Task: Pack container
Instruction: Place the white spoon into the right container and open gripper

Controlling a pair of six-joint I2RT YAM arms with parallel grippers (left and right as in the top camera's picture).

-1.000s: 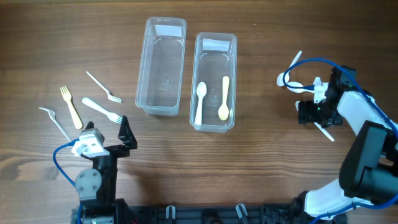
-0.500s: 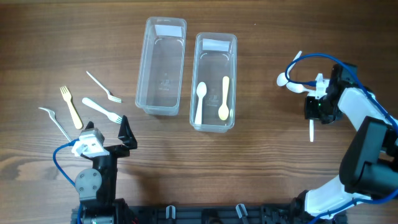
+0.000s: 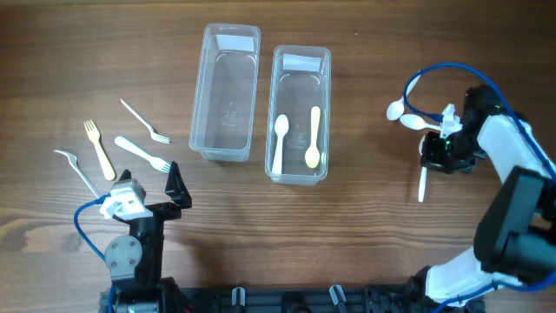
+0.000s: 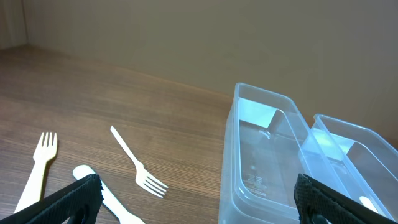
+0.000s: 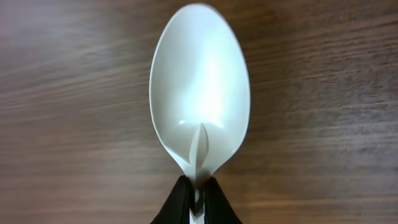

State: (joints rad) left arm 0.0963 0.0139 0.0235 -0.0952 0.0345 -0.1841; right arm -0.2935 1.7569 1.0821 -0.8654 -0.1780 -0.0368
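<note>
The nearer container already holds spoons. My right gripper needs to lift the white spoon and carry it above the gap between the spoons in that container.
Two clear plastic containers stand side by side at the table's middle. The left container (image 3: 201, 96) (image 4: 264, 155) is empty. The right container (image 3: 328, 104) (image 4: 348, 149) holds a white spoon (image 3: 279, 143) and a pale yellow spoon (image 3: 314, 137). At the right, my right gripper (image 3: 439, 155) (image 5: 198, 183) is shut on the neck of a white spoon (image 5: 199, 87), whose handle (image 3: 423, 184) sticks out below it. Another white spoon (image 3: 398, 111) lies just left of that gripper. My left gripper (image 3: 148, 187) (image 4: 199, 205) stands wide open at the front left, holding nothing.
Several plastic forks lie at the left: a thin white one (image 3: 144, 122) (image 4: 138, 165), a yellow one (image 3: 99, 149) (image 4: 37, 168), a broad white one (image 3: 142, 154) and one nearest the edge (image 3: 76, 171). A blue cable (image 3: 417, 83) loops above the right arm.
My right gripper closed on the white spoon. The spoon's handle swung from pointing lower right to pointing almost straight down. The left arm has not moved.
</note>
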